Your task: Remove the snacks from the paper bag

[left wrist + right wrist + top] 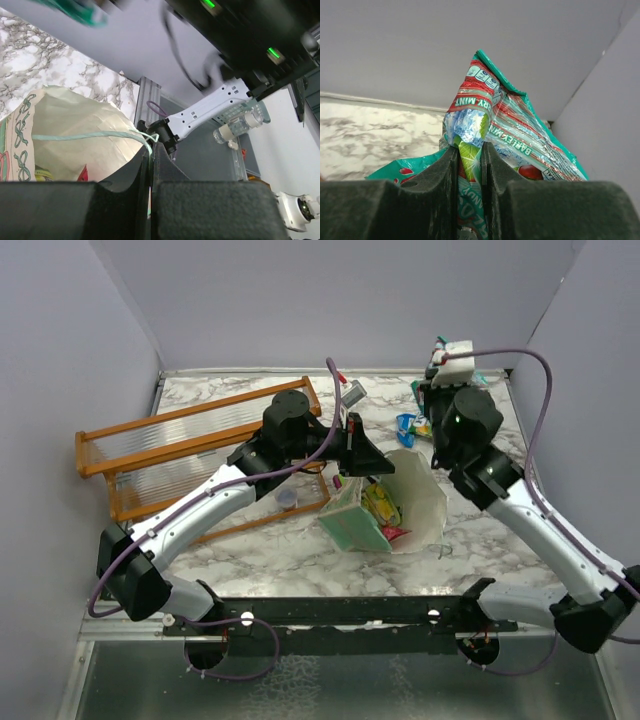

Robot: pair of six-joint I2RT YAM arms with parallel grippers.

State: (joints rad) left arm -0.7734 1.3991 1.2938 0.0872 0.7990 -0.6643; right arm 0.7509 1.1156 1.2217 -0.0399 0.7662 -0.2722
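I should next tilt my right gripper down and lower it toward the tabletop beside the blue packet (408, 423) to release its snack, as that spot is outside the bag.
The mint-green paper bag (352, 523) stands upright in mid-table, its cream mouth (425, 502) facing up. A green-yellow snack (380, 502) and a red one (394, 533) show inside it. My left gripper (358, 448) is shut on the bag's thin string handle (90, 135), just above the rim; the left wrist view shows the string pinched between my fingers (172, 200) and the bag (75, 120) below. My right gripper (428, 398) hovers at the back right, shut on a teal-white snack packet (510, 125). A blue packet (408, 423) lies beside it.
An orange wooden rack (190, 452) stands at the left, with a small purple-topped item (287, 500) at its front edge. The back wall and right wall close in around my right arm. A teal packet edge (395, 167) shows low beside my right fingers.
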